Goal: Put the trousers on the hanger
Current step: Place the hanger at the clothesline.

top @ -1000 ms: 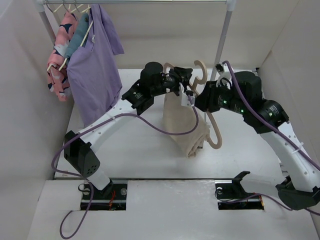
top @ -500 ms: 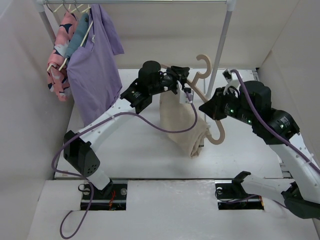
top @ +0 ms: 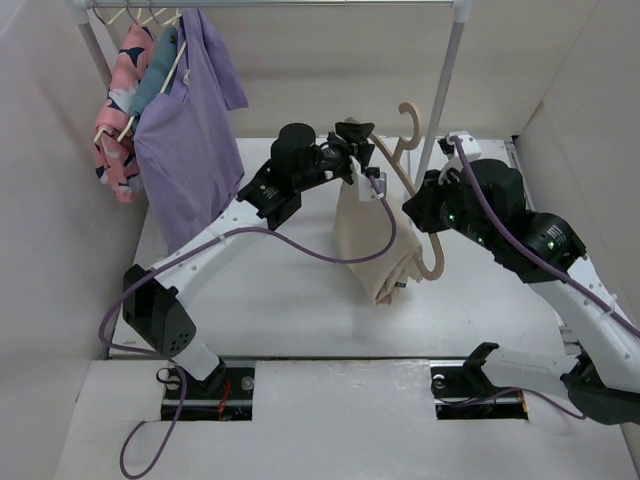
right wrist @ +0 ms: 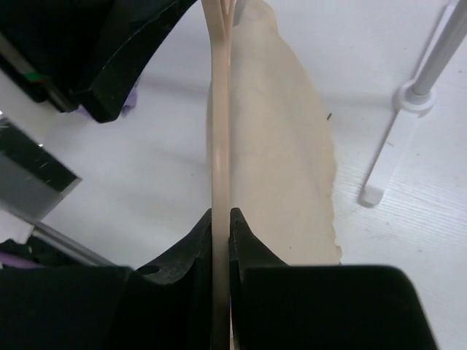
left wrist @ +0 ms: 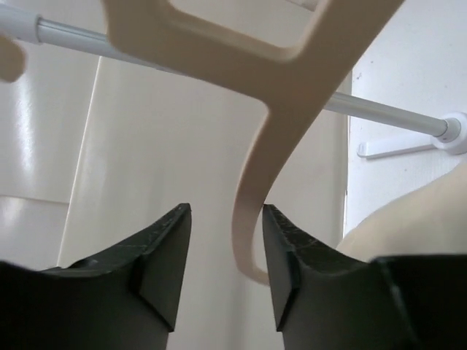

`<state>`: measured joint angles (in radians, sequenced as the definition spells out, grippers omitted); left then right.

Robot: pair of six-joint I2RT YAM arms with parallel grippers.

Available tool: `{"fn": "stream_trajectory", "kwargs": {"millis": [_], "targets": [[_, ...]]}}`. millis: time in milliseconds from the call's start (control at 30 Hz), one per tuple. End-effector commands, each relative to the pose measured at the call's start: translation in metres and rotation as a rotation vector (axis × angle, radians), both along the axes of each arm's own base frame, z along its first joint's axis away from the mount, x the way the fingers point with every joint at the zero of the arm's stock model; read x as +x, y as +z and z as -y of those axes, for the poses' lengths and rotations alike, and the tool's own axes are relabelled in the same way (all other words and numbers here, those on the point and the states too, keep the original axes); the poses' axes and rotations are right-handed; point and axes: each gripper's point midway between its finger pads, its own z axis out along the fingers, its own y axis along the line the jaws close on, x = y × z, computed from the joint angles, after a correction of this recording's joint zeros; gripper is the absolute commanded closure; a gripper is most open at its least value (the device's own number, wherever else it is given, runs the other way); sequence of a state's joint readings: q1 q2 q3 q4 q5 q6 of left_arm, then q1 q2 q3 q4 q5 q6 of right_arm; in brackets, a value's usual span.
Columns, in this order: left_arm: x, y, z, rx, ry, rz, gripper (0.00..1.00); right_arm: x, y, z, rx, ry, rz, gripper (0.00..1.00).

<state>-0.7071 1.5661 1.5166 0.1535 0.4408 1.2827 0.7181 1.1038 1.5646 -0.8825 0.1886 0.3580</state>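
Observation:
My right gripper moves up and outward next, brings the hanger's hook over the bar's empty part (top: 412,4), then releases it. This is because the trousers (top: 375,240) already hang folded over the hanger.
The pale beige hanger (top: 405,128) stands almost upright in the air, hook at the top. The cream trousers (top: 375,240) hang folded over it, their lower end near the table. My right gripper (top: 420,212) is shut on the hanger's thin frame (right wrist: 221,146), with the trousers (right wrist: 281,160) just beyond it. My left gripper (top: 357,150) is at the hanger's upper part. Its jaws are open around a curved hanger arm (left wrist: 255,197) without clamping it. A bulge of the trousers (left wrist: 416,226) shows to the right of the fingers.
A clothes rail (top: 270,4) runs along the back, with a purple shirt (top: 185,130) and a pink patterned garment (top: 118,110) hung at the left. Its right post (top: 442,90) stands just behind the hanger's hook. White walls close in both sides.
The right arm has turned and raised the hanger, so it is more upright with its hook higher. The trousers have swung to the right with it. The left gripper stays at the hanger's top.

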Motion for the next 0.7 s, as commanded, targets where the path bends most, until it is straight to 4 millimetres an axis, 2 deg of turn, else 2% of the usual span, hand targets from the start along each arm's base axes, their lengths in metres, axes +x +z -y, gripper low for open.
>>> {"fn": "stream_trajectory", "kwargs": {"millis": [0, 167, 233, 267, 300, 400, 433, 500, 533, 600, 633, 667], "targets": [[-0.019, 0.050, -0.011, -0.105, 0.009, 0.080, 0.58, 0.009, 0.054, 0.010, 0.072, -0.075, 0.172, 1.00], [-0.010, 0.035, -0.015, -0.053, 0.057, 0.047, 0.45, 0.014, 0.059, 0.015, 0.047, -0.108, 0.212, 1.00], [-0.011, 0.038, -0.020, -0.063, 0.080, 0.024, 0.40, 0.019, 0.065, 0.015, 0.024, -0.112, 0.232, 1.00], [-0.008, 0.033, -0.023, -0.078, 0.108, -0.028, 0.38, 0.022, 0.070, 0.016, 0.018, -0.126, 0.248, 1.00], [-0.010, 0.039, -0.028, -0.105, 0.122, -0.044, 0.36, 0.025, 0.076, 0.016, 0.019, -0.134, 0.268, 1.00], [-0.013, 0.032, -0.044, -0.188, 0.199, -0.195, 0.32, 0.037, 0.103, 0.023, 0.004, -0.190, 0.355, 1.00], [-0.014, 0.026, -0.048, -0.205, 0.221, -0.242, 0.32, 0.040, 0.118, 0.027, 0.011, -0.211, 0.390, 1.00], [-0.016, 0.015, -0.058, -0.221, 0.272, -0.339, 0.32, 0.052, 0.129, 0.029, -0.020, -0.244, 0.432, 1.00], [-0.022, 0.013, -0.060, -0.253, 0.276, -0.407, 0.32, 0.058, 0.147, 0.036, 0.007, -0.278, 0.473, 1.00], [-0.031, -0.006, -0.065, -0.218, 0.298, -0.499, 0.32, 0.076, 0.153, 0.035, -0.005, -0.296, 0.490, 1.00], [-0.037, -0.006, -0.068, -0.219, 0.292, -0.518, 0.32, 0.082, 0.167, 0.040, 0.025, -0.303, 0.523, 1.00], [-0.040, -0.011, -0.070, -0.213, 0.298, -0.541, 0.32, 0.088, 0.171, 0.039, 0.022, -0.296, 0.536, 1.00]]}}
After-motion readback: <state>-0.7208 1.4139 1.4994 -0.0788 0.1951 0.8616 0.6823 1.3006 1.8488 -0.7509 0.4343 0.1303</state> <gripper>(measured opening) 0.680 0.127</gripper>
